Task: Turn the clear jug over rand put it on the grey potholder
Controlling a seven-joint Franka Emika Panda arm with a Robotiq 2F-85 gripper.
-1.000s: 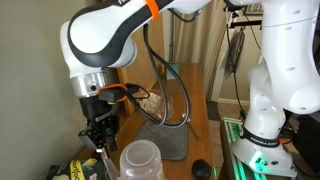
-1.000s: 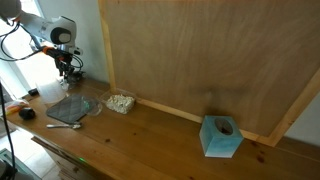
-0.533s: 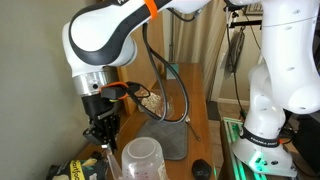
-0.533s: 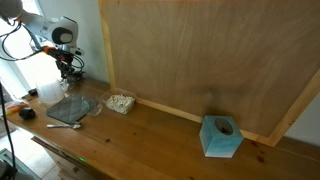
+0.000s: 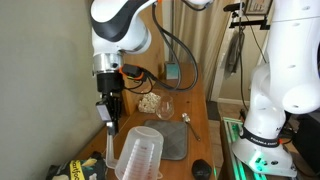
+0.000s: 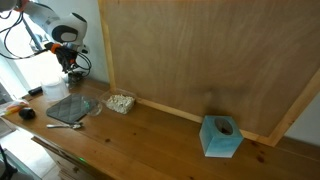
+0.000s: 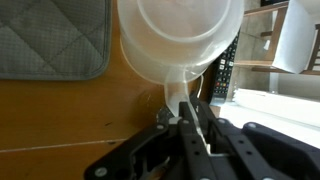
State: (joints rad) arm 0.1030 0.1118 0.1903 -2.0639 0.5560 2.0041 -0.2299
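Next, my gripper turns and tilts toward the tabletop beside the grey potholder, tipping the already leaning clear jug further over, then releases its thin handle.
The clear jug (image 5: 140, 157) is frosted plastic and shows at the lower edge of an exterior view, narrow end up and a little tilted. My gripper (image 5: 109, 122) is beside it on the left. In the wrist view the jug (image 7: 180, 40) fills the top, and my gripper (image 7: 190, 125) is shut on its thin handle. The grey potholder (image 5: 172, 140) lies flat on the wooden table just beyond the jug. It also shows in the wrist view (image 7: 50, 40) left of the jug, and in an exterior view (image 6: 70, 107) below my gripper (image 6: 72, 70).
A small drinking glass (image 5: 165, 106), a bowl of pale bits (image 5: 149, 102) and a spoon (image 5: 191, 122) lie beyond the potholder. A teal box (image 6: 221, 137) stands far along the table. A black object (image 5: 203, 170) and a white robot base (image 5: 268, 110) are near the table's edge.
The arm has swung and risen, so the wrist now sits higher and further along the table. The jug has come up with it and now tilts and looks larger in the exterior view.
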